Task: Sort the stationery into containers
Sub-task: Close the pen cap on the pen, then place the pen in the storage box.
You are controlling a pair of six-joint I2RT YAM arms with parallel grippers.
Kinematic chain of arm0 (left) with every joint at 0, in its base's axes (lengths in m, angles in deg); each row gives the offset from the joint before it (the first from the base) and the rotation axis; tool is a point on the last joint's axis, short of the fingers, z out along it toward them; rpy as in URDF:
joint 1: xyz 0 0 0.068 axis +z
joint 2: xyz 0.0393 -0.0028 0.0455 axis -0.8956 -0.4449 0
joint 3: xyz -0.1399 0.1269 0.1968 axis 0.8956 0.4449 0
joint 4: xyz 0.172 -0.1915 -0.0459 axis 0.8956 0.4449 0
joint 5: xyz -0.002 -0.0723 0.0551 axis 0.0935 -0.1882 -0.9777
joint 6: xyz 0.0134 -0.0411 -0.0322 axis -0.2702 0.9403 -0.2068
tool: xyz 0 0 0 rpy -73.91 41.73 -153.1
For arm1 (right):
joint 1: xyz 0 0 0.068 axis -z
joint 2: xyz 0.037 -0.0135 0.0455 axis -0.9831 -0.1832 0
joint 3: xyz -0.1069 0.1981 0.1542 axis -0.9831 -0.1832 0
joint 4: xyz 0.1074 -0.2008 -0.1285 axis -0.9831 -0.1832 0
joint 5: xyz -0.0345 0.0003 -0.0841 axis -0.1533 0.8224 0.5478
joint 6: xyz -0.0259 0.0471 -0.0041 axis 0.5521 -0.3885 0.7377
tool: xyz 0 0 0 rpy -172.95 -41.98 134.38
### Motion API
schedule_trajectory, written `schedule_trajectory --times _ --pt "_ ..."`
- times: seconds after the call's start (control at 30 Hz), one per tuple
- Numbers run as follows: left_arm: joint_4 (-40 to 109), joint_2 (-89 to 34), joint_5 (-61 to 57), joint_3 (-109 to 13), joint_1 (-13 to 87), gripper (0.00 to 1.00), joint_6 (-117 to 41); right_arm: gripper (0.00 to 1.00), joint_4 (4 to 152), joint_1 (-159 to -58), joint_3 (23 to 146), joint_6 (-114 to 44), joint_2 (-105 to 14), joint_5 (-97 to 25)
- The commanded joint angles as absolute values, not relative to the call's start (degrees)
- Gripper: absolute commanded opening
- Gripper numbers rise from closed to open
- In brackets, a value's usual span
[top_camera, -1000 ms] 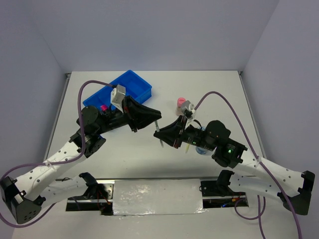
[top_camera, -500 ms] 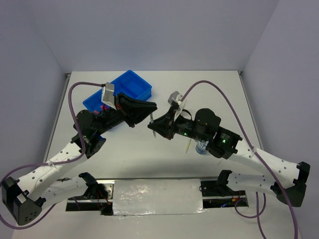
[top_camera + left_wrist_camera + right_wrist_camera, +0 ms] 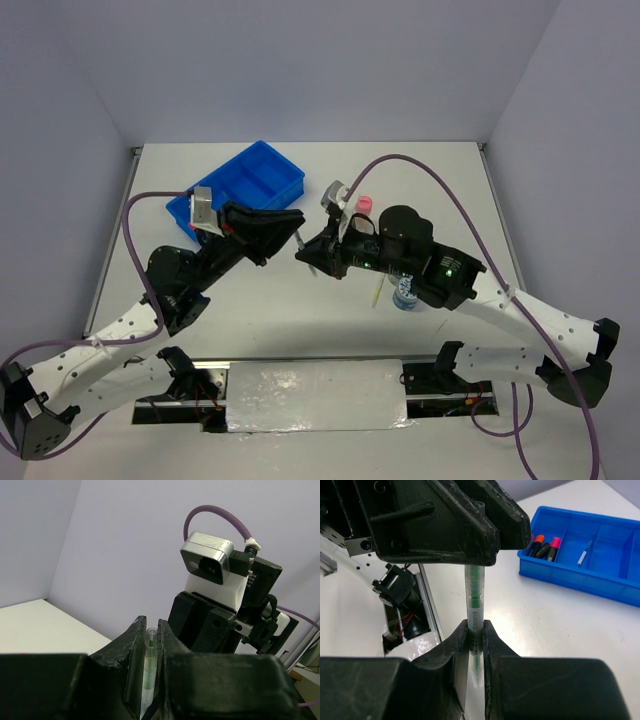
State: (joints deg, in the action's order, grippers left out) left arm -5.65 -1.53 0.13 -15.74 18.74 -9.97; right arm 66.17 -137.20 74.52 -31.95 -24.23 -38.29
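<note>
I will next swing my left gripper down over the thin pen's tray section (image 3: 231, 194) and release, because that section is below my gripper, to its left in the top view.
A thin clear-grey pen (image 3: 301, 240) with a green core hangs in the air between both arms. My left gripper (image 3: 297, 226) is shut on its upper end, and in the left wrist view the pen (image 3: 149, 665) sits pinched between the jaws of that gripper (image 3: 151, 625). My right gripper (image 3: 306, 254) is shut on its lower part; in the right wrist view the pen (image 3: 475, 600) rises from this gripper (image 3: 475, 628) up into the left gripper (image 3: 445, 520). The blue tray (image 3: 262, 163) stands at the back left. Orange-capped (image 3: 536, 542) and pink-capped (image 3: 553, 547) highlighters and a thin pen (image 3: 583, 556) lie in its compartments.
A pink-capped little bottle (image 3: 364, 204) stands behind the right arm. A yellow pen (image 3: 376, 292) and a blue-white disc (image 3: 405, 297) lie on the table under the right forearm. Purple cables loop over both arms.
The right gripper carried the pen left and up to the left gripper. The left jaws narrowed and now pinch the pen's upper end, so both grippers hold it.
</note>
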Motion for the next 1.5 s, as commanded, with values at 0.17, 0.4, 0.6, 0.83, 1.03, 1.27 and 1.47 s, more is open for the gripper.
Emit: schedule_trajectory --times 0.17,0.4,0.6,0.83,1.03,1.27,1.47 --pt "13.2 -4.4 10.2 -7.7 14.3 0.00 -8.4 0.00 94.4 -135.7 92.1 -33.9 -25.5 -30.7" --pt "31.1 -0.3 -6.3 -20.2 14.3 0.24 -13.0 0.00 92.1 -136.3 80.4 -34.7 -26.1 -41.2" --pt "34.9 -1.4 -9.2 -26.9 14.4 0.29 -16.2 0.00 91.6 -138.1 74.8 -35.8 -24.7 -41.4" --pt "33.1 -1.9 -8.1 -24.6 14.4 0.33 -15.6 0.00 90.5 -138.2 73.5 -36.0 -24.1 -39.9" --pt "33.7 -2.3 -9.8 -24.4 14.4 0.00 -16.3 0.05 88.2 -138.2 74.0 -35.7 -24.9 -40.3" --pt "52.1 -10.8 -34.7 -38.1 21.6 0.00 -9.9 1.00 79.3 -137.8 66.8 -40.0 -23.6 -19.6" --pt "49.9 -25.2 -30.6 -44.1 44.4 0.00 -3.7 1.00 69.6 -137.2 58.1 -47.5 -15.0 -1.9"
